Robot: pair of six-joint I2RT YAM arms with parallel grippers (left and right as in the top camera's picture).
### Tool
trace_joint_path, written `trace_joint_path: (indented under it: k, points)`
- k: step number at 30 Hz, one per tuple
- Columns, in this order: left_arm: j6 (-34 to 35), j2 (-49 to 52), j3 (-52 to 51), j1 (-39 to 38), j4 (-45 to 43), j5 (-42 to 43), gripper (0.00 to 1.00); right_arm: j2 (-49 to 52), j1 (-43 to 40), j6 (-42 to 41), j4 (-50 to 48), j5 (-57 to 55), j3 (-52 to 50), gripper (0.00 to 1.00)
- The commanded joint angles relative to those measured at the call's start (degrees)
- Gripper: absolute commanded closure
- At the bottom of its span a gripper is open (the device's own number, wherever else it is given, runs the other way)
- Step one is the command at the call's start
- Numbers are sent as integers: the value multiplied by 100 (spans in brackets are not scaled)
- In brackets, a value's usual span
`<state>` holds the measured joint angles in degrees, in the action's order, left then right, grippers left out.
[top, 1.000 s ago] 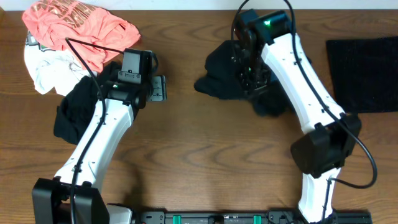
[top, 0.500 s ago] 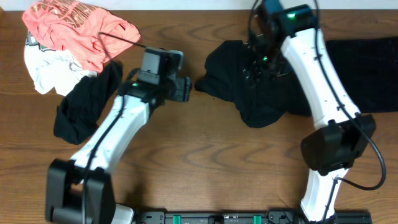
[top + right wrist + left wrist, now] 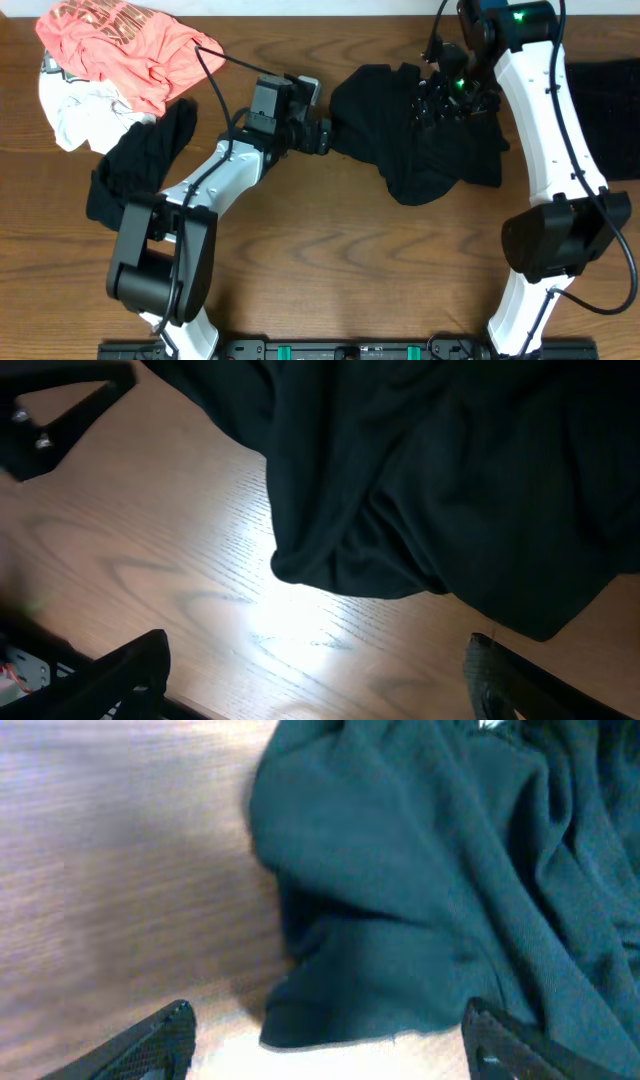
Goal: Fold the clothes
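Next, my left gripper will go down and to the right in the overhead view onto the crumpled garment's jutting hem [image 3: 341, 142], which lies below it on that side.
A crumpled black garment [image 3: 420, 150] lies at the table's centre right. My left gripper [image 3: 322, 135] is open at its left edge; in the left wrist view the garment's hem [image 3: 420, 890] lies just ahead of the open fingers [image 3: 330, 1045]. My right gripper [image 3: 445, 95] hovers over the garment's upper middle. In the right wrist view its fingers [image 3: 315, 680] are open and empty over bare wood, with the garment [image 3: 450, 470] beyond them.
A pile sits at the far left: a coral shirt [image 3: 120, 45], a white garment [image 3: 70, 110] and another black garment [image 3: 135, 170]. A flat black cloth [image 3: 610, 110] lies at the right edge. My left gripper shows in the right wrist view [image 3: 60, 400].
My left arm has swung right up to the black garment's left edge. My right arm has moved up and right, and the garment has spread out to the right.
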<state>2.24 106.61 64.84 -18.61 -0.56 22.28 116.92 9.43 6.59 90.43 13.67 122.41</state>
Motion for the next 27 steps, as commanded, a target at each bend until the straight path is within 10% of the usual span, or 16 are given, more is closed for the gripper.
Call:
trace_joint_path:
  k: [1, 23, 27]
  points:
    - [20, 181, -55, 2, -168, 133, 14, -157, -48, 151, 0, 118, 17, 10]
    - [83, 1023, -55, -238, -966, 131, 16, -157, -92, 195, 2, 114, 17, 13]
    - [157, 1023, -55, -264, -1008, 133, 63, -157, -92, 212, 2, 114, 17, 14]
